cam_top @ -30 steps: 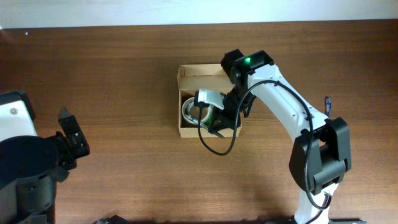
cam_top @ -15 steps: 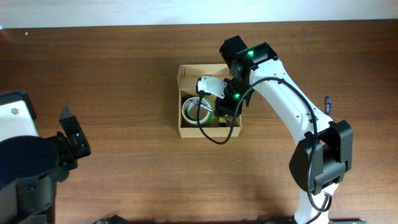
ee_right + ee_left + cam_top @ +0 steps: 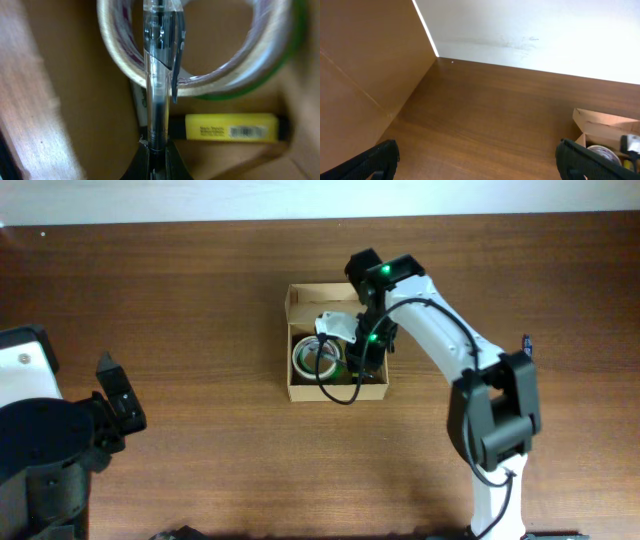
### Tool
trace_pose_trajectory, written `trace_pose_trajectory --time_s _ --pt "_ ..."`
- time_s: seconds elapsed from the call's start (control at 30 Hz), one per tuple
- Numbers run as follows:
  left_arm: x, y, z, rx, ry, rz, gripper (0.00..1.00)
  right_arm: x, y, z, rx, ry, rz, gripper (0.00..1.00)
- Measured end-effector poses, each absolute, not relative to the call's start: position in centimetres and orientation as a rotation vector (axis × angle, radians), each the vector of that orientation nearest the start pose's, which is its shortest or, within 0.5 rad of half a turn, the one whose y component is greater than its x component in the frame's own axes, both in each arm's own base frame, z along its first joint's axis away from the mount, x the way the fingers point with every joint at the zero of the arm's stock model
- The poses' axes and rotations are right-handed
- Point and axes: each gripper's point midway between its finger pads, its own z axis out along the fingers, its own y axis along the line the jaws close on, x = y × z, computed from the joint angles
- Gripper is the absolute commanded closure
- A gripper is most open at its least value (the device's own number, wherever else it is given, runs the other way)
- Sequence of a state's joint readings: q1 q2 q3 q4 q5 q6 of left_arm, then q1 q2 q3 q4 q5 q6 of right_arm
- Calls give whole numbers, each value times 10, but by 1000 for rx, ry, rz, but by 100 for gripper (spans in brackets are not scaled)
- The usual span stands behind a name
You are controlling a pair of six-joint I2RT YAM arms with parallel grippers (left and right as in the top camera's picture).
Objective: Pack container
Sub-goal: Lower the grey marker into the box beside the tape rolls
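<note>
The robot's right gripper needs to go down deeper into the container point(image 3: 300, 393) next, beside the roll of tape, and let go of the pen.
The container point(image 3: 300, 393), a small tan cardboard box, stands open at mid-table with its flap lid point(image 3: 322, 293) folded back on the far side. My right gripper point(image 3: 360, 358) is down inside it. In the right wrist view that gripper point(image 3: 156, 150) is shut on a clear pen point(image 3: 159, 75) with black ink. The pen lies across a roll of tape point(image 3: 215, 86) resting on the box floor point(image 3: 95, 115). A yellow-labelled marker point(image 3: 230, 127) lies beside the fingers. My left gripper point(image 3: 118, 395) stands open far to the left, and in its own view point(image 3: 477, 162) only bare table lies between its fingers.
A black cable point(image 3: 338, 395) loops from the right wrist over the box's front edge. A small dark object point(image 3: 526, 347) sits at the table's right side. The box point(image 3: 600, 125) and tape roll point(image 3: 604, 152) show at the left wrist view's lower right corner.
My right gripper, still shut on the pen, has moved from the box's front right corner toward the far side and settled over its middle. The left arm has not moved.
</note>
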State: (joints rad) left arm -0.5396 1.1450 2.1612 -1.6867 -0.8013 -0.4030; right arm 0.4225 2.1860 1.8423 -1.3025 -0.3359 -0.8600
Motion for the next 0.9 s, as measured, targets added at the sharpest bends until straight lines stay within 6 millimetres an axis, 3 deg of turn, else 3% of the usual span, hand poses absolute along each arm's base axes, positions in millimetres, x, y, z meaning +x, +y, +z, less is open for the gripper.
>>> trace_pose_trajectory --time_s 0.27,0.4,0.5,0.77,0.9 --pt "184 32 473 -265 2020 303 1 344 218 55 -1848 2519 569 94" --pt "184 32 473 -265 2020 303 1 343 219 50 -1843 2534 587 74" --pt "184 32 473 -264 2020 302 1 340 217 43 -1849 2562 600 68" --pt "184 32 473 -264 2020 302 1 339 217 42 -1830 2589 604 65" --pt "184 32 473 -264 2020 302 0 345 220 54 -1802 2591 594 65"
